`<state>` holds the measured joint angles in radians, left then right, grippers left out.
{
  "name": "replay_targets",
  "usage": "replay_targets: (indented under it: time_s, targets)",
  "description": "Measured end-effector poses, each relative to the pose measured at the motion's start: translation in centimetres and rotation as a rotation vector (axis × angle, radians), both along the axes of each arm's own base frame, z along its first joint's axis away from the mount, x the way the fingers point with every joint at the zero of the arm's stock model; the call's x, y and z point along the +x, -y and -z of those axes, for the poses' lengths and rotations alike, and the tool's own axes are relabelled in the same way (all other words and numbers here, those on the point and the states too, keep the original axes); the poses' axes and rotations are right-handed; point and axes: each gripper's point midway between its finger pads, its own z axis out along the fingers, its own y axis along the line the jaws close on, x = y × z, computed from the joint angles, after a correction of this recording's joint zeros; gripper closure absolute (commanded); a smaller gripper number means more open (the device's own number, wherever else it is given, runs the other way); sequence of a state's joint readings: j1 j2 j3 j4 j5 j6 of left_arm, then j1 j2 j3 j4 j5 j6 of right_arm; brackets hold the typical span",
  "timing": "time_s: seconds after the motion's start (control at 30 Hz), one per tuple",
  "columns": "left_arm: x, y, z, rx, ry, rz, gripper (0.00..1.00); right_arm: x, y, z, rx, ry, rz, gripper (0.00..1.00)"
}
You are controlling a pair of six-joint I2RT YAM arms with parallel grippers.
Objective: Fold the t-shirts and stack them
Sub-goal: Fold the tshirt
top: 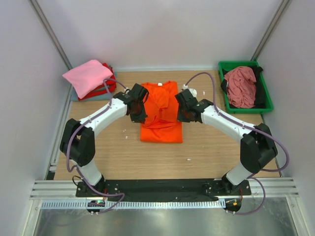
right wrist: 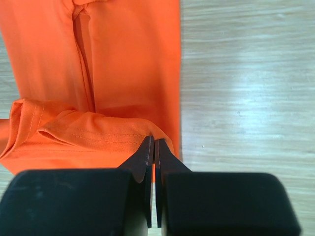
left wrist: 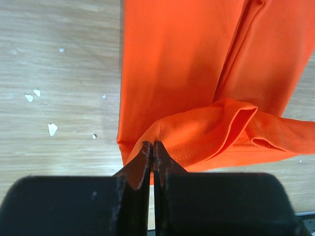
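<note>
Next I need to move my right gripper outward and down to release the pinched edge on the orange t-shirt's side panel [top: 173, 110] [right wrist: 147, 98], since that panel lies below and outward of it.
The bright orange t-shirt [top: 162, 112] lies lengthwise in the middle of the table, its sides folded in. My left gripper [top: 138, 112] is shut on its left edge; the left wrist view shows the jaws [left wrist: 152, 147] pinching a lifted fold of the orange cloth [left wrist: 197, 73]. My right gripper [top: 184, 114] is shut on its right edge, also seen in the right wrist view [right wrist: 153, 143], where the orange cloth [right wrist: 128, 64] bunches up to the left of the jaws. A light pink t-shirt [top: 87, 76] lies folded on a red one [top: 101, 88] at the back left.
A green plastic tray [top: 266, 93] at the back right holds a crumpled dusty rose shirt [top: 241, 86] over a black one [top: 224, 87]. A small white object [top: 193, 92] lies near the right arm. White specks dot the wooden table [left wrist: 49, 129].
</note>
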<state>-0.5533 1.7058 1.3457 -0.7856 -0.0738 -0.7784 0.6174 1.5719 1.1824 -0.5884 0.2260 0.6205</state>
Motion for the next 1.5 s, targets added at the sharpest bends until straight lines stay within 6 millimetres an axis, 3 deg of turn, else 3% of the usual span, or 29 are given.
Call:
replay_targets:
  time_s: [0.8, 0.83, 0.9, 0.93, 0.97, 1.07, 1.2, 1.27, 1.33, 1.43, 1.5]
  targets:
    - [6.8, -0.6, 3.5, 0.064, -0.064, 0.014, 1.00, 8.3, -0.4, 2.6, -0.015, -0.026, -0.039, 0.99]
    - [7.1, -0.7, 3.8, 0.066, -0.069, 0.013, 0.98, 8.5, -0.4, 2.8, -0.017, -0.028, -0.040, 0.99]
    - [7.7, -0.9, 4.5, 0.075, -0.080, 0.013, 0.81, 9.0, -0.4, 3.5, -0.021, -0.039, -0.042, 0.98]
    - [8.1, -1.0, 4.8, 0.080, -0.083, 0.014, 0.75, 9.4, -0.4, 3.8, -0.023, -0.044, -0.040, 0.93]
    - [8.4, -1.1, 5.1, 0.083, -0.087, 0.012, 0.67, 9.8, -0.4, 4.1, -0.026, -0.050, -0.038, 0.69]
    - [10.0, -1.6, 5.5, 0.098, -0.098, 0.011, 0.52, 11.9, -0.4, 4.7, -0.036, -0.056, -0.033, 0.31]
    - [13.6, -2.1, 2.9, 0.089, -0.053, -0.012, 0.39, 15.6, -0.3, 3.2, -0.039, -0.020, -0.037, 0.24]
    - [15.2, -2.6, 0.4, 0.081, 0.003, -0.026, 0.34, 17.3, 0.1, 1.1, -0.035, 0.020, -0.034, 0.23]
    - [16.0, -3.2, -2.5, 0.075, 0.067, -0.045, 0.34, 18.2, 0.8, -1.4, -0.021, 0.069, -0.024, 0.23]
    - [15.1, -4.1, -6.1, 0.066, 0.128, -0.064, 0.39, 17.4, 1.9, -4.6, 0.007, 0.120, -0.016, 0.27]
    - [13.0, -4.7, -7.8, 0.054, 0.150, -0.063, 0.41, 15.0, 2.5, -6.1, 0.050, 0.127, -0.029, 0.35]
